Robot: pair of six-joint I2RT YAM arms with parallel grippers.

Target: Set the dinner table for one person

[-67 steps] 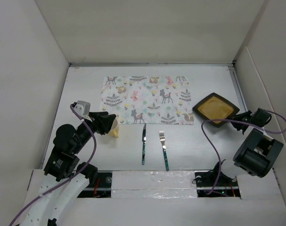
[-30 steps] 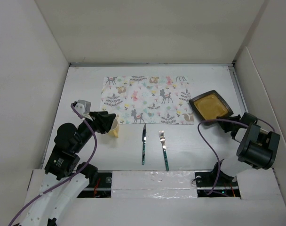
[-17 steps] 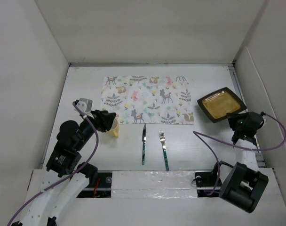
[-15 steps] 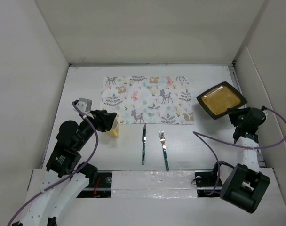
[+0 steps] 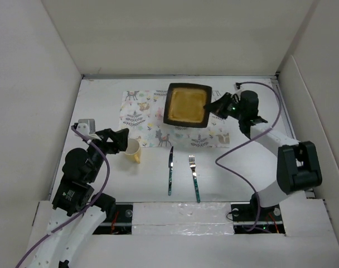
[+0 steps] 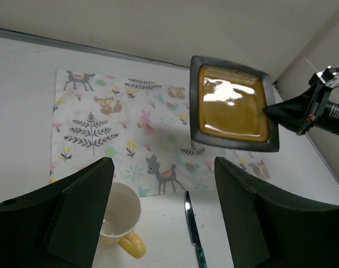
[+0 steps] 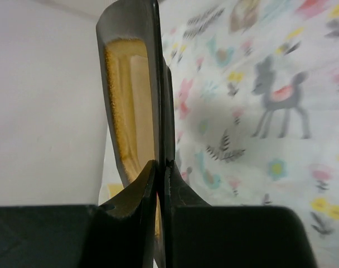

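Observation:
My right gripper goes down and to the left in the top view next and releases the plate on the placemat's middle, since it hovers above the placemat.
My right gripper (image 5: pixel 213 108) is shut on the right rim of a square dark plate with a yellow centre (image 5: pixel 186 104) and holds it above the deer-patterned placemat (image 5: pixel 141 114). The plate also shows edge-on in the right wrist view (image 7: pixel 133 111) and face-on in the left wrist view (image 6: pixel 232 103). My left gripper (image 5: pixel 122 140) is open and empty, just left of a yellow-handled white mug (image 5: pixel 132 151), which stands on the white dinner table (image 5: pixel 97 106). A knife (image 5: pixel 170 170) and a fork (image 5: pixel 194 177) lie side by side below the placemat.
White walls bound the table on the left, right and far sides. The right arm's purple cable (image 5: pixel 236 145) loops over the table's right half. The arm bases and a taped strip (image 5: pixel 180 215) sit along the near edge.
My right arm has swung the plate from the table's right side leftward and up over the placemat. My left gripper has let go of the mug and drawn back left, now open.

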